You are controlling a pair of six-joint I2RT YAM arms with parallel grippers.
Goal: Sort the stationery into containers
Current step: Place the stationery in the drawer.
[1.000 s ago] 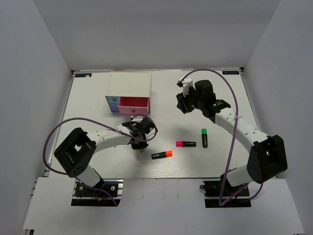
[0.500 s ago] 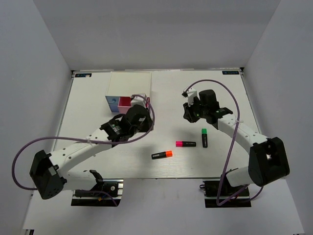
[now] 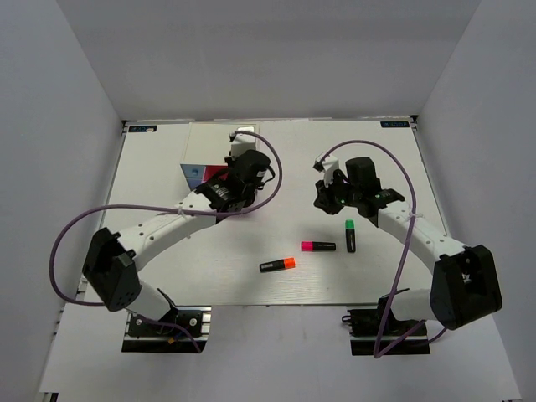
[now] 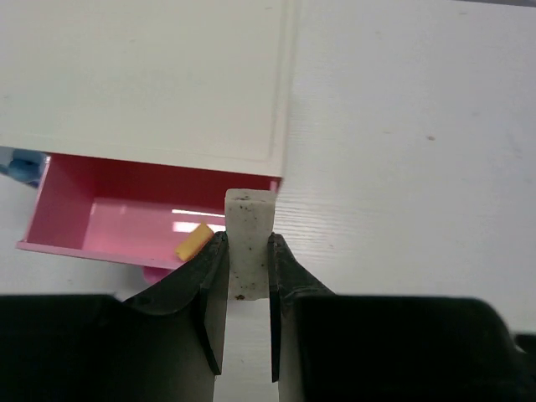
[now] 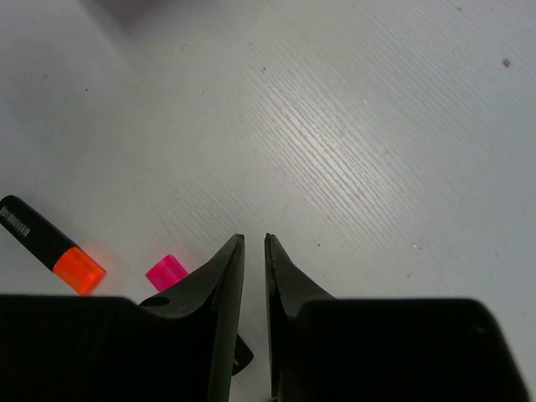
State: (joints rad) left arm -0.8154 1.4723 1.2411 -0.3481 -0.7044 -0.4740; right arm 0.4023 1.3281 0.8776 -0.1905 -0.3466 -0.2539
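My left gripper holds the eraser (image 4: 249,239) and needs to release it over the middle of the open pink drawer, which is to the gripper's left in the wrist view.
My left gripper (image 3: 237,197) is shut on the small grey-white eraser (image 4: 249,239) and holds it above the near right corner of the open pink drawer (image 4: 109,222). A tiny tan block (image 4: 194,240) lies in that drawer. The cream-topped box (image 3: 219,142) stands at the back left, with a light-blue front (image 4: 18,163) beside the pink drawer. My right gripper (image 3: 325,199) hangs over bare table with its jaws almost together and nothing between them. The orange (image 3: 277,265), pink (image 3: 318,246) and green (image 3: 350,235) highlighters lie on the table in front. The pinkish-white piece is out of view.
The white table (image 3: 394,167) is walled by grey panels at the back and on both sides. In the right wrist view the orange highlighter (image 5: 52,244) and the pink end (image 5: 166,272) lie to the left of my fingers. Purple cables loop over both arms.
My left arm has swung from the table's front middle back to the box and now holds the eraser over the pink drawer. My right gripper has come a little nearer and lower.
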